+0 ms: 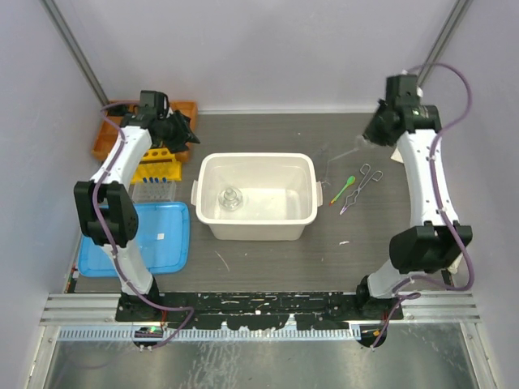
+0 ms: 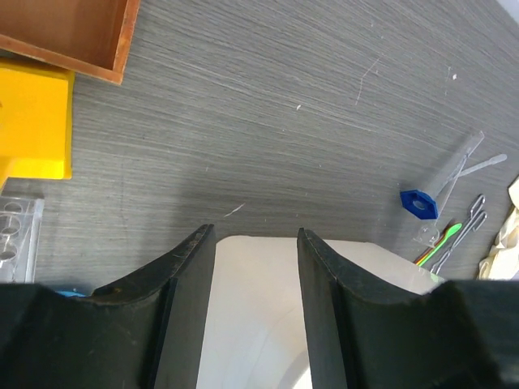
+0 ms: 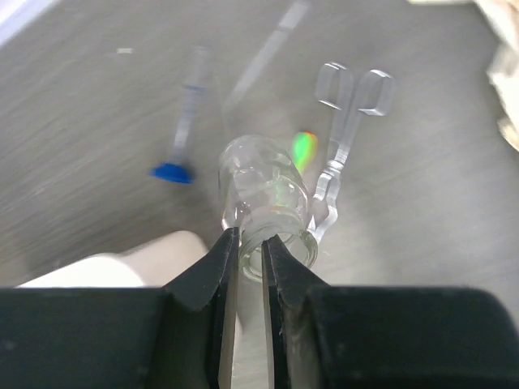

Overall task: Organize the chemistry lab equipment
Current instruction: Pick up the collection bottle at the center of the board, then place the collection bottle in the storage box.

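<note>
My right gripper should next move across and down to release the clear glass bottle beside the flask (image 1: 231, 198), because the bottom of the tub is below, to the left in the top view.
My right gripper (image 3: 250, 237) is shut on the rim of a clear glass bottle (image 3: 263, 190), one finger inside its mouth and one outside, held above the table right of the white tub (image 1: 255, 156). Below it lie a thin tube (image 3: 190, 89) with a blue cap (image 3: 172, 172), a green spoon (image 3: 304, 148) and metal forceps (image 3: 349, 121). A glass flask (image 1: 231, 198) sits inside the tub. My left gripper (image 2: 255, 235) is open and empty, hovering near the yellow rack (image 1: 158, 166) and facing the tub's far left corner.
An orange tray (image 1: 109, 138) stands at the back left behind the yellow rack. A clear plastic rack (image 1: 154, 190) and a blue tray (image 1: 154, 239) lie left of the tub. A cream cloth (image 2: 507, 235) shows at the far right in the left wrist view.
</note>
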